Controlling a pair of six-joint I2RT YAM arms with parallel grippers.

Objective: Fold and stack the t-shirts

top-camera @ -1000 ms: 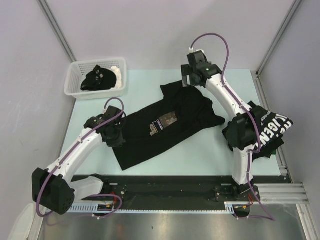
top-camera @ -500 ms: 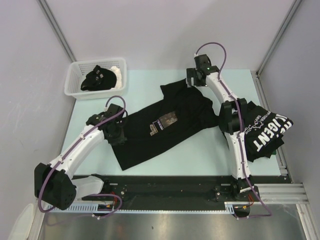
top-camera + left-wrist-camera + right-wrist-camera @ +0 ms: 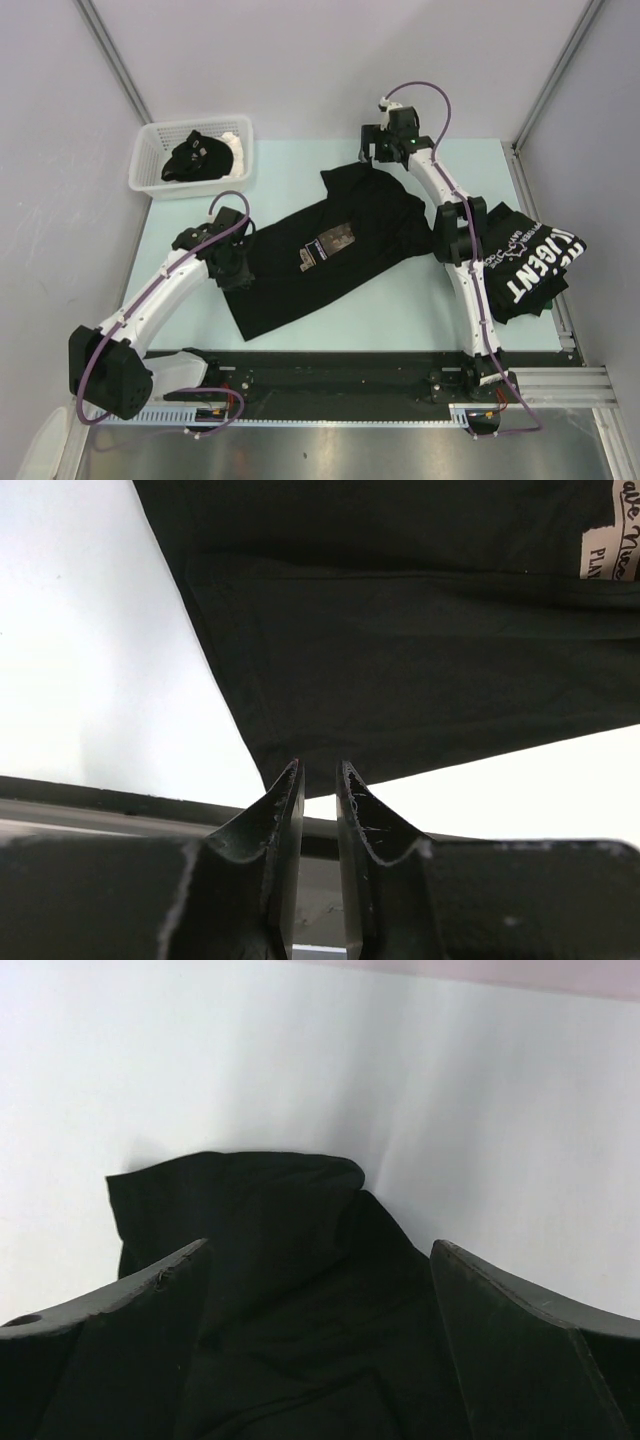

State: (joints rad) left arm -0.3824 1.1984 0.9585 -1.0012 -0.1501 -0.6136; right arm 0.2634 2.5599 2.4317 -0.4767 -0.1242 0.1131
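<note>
The right gripper moves down slightly onto the far sleeve next, then closes its fingers on the fold of black cloth (image 3: 362, 172) (image 3: 323, 1228) between them.
A black t-shirt (image 3: 345, 235) with a reddish-brown chest print (image 3: 328, 243) lies spread diagonally in the middle of the table. My left gripper (image 3: 236, 268) is at its left edge. In the left wrist view the jaws (image 3: 318, 769) stand a narrow gap apart with nothing between them, the tips at the shirt's corner (image 3: 400, 630). My right gripper (image 3: 373, 153) hovers wide open over the shirt's far sleeve (image 3: 270, 1290), which lies bunched between the jaws (image 3: 320, 1245). A folded black shirt with big white lettering (image 3: 530, 262) lies at the right edge.
A white slotted basket (image 3: 150, 172) with a crumpled dark garment (image 3: 198, 156) stands at the far left corner. Grey walls close in the table on three sides. A black rail (image 3: 330, 365) runs along the near edge.
My right arm has reached farther back and its gripper has shifted left over the far sleeve. My left gripper has moved slightly along the shirt's left edge.
</note>
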